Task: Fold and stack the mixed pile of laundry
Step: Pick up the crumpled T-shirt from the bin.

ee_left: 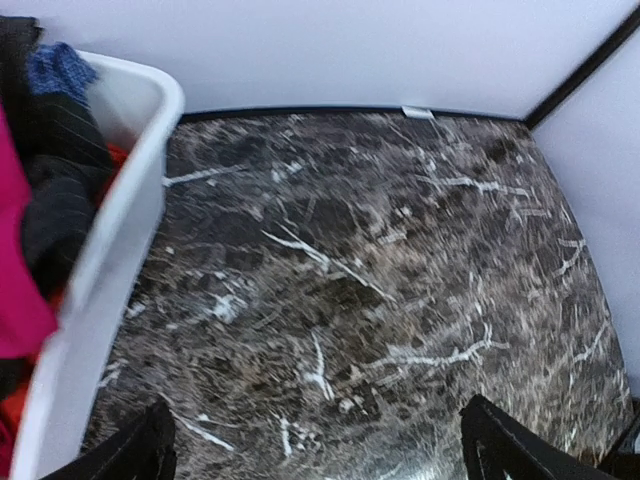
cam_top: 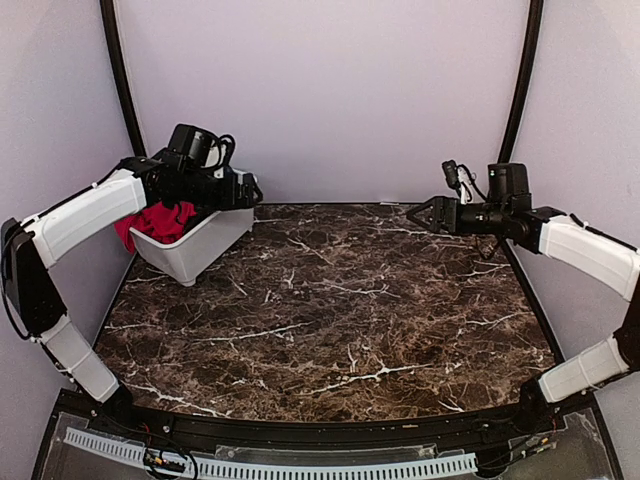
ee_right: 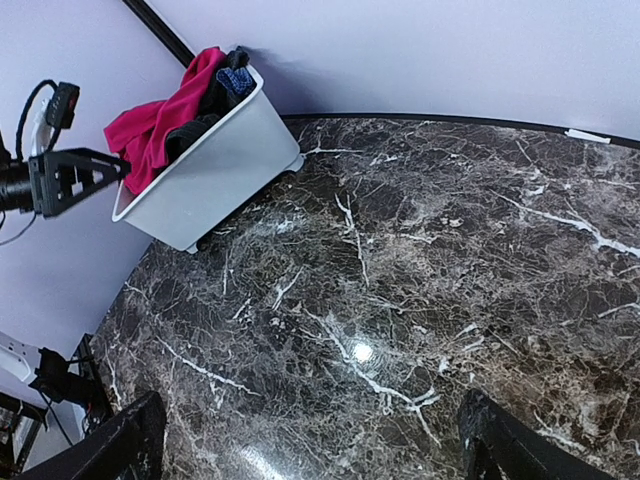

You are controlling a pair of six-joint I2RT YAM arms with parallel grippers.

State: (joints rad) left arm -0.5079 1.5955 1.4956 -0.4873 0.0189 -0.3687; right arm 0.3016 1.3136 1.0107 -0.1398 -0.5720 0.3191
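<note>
The robot's left gripper will next move to its left in the top view, where the red cloth [cam_top: 155,222] lies on top in the bin [cam_top: 205,245], then go down onto it and close.
The mixed laundry pile sits in a white bin [cam_top: 205,245] at the back left of the table. A bright red cloth [cam_top: 155,222] hangs over its left rim. In the left wrist view, the bin [ee_left: 120,210] holds the red cloth [ee_left: 15,290], a dark pinstriped shirt [ee_left: 65,170], a blue checked garment [ee_left: 55,68] and a bit of orange [ee_left: 118,155]. My left gripper [cam_top: 246,190] hovers open just above the bin's right end with nothing between its fingers [ee_left: 150,450]. My right gripper [cam_top: 418,213] hangs open and empty over the back right, pointing left at the bin [ee_right: 215,165].
Dark brown marble table [cam_top: 330,320] with white veins spreads between the arms. Lilac walls close the back and sides, with black poles [cam_top: 120,75] in the back corners. The left gripper [ee_right: 100,170] shows beside the bin in the right wrist view.
</note>
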